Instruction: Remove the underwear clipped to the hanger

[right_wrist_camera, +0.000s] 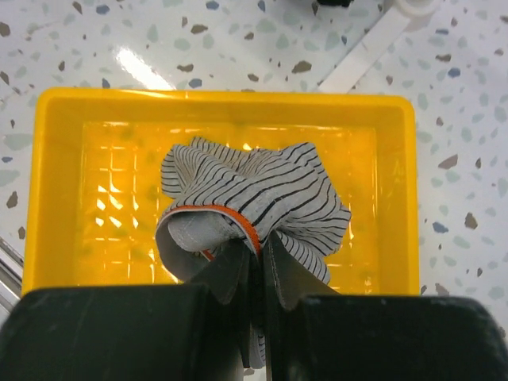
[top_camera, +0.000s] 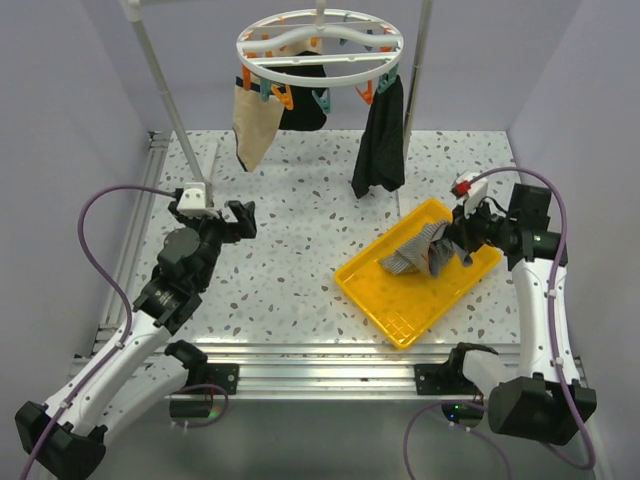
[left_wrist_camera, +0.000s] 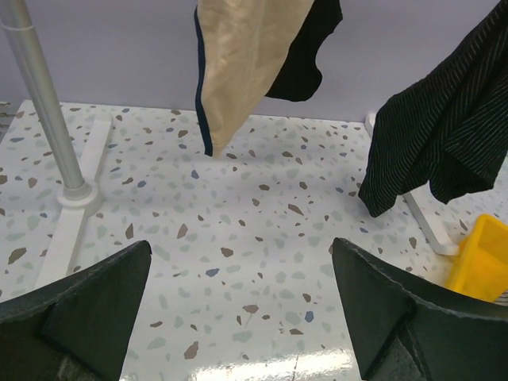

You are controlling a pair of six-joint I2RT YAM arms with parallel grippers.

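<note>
The striped underwear (right_wrist_camera: 254, 198) comes down with my right gripper toward the yellow tray's bottom below it next. It is let go there, since it hangs inside the tray's rim.
The round white hanger (top_camera: 320, 45) hangs at the back with orange and teal pegs. Clipped to it are a beige underwear (top_camera: 255, 125), a black one behind it (top_camera: 305, 105) and a long black one (top_camera: 380, 140). In the left wrist view the beige piece (left_wrist_camera: 238, 63) and a dark striped piece (left_wrist_camera: 444, 143) hang ahead. My right gripper (right_wrist_camera: 260, 258) is shut on the grey-and-white striped underwear (right_wrist_camera: 254, 198), holding it over the yellow tray (top_camera: 372, 290). My left gripper (top_camera: 240, 220) is open and empty, well above the table, short of the hanging garments.
Two white upright poles (top_camera: 165, 90) with flat feet stand at the back left and back right (top_camera: 420, 60). The yellow tray (right_wrist_camera: 63, 111) lies at the right on the speckled table. Purple cables loop beside both arms.
</note>
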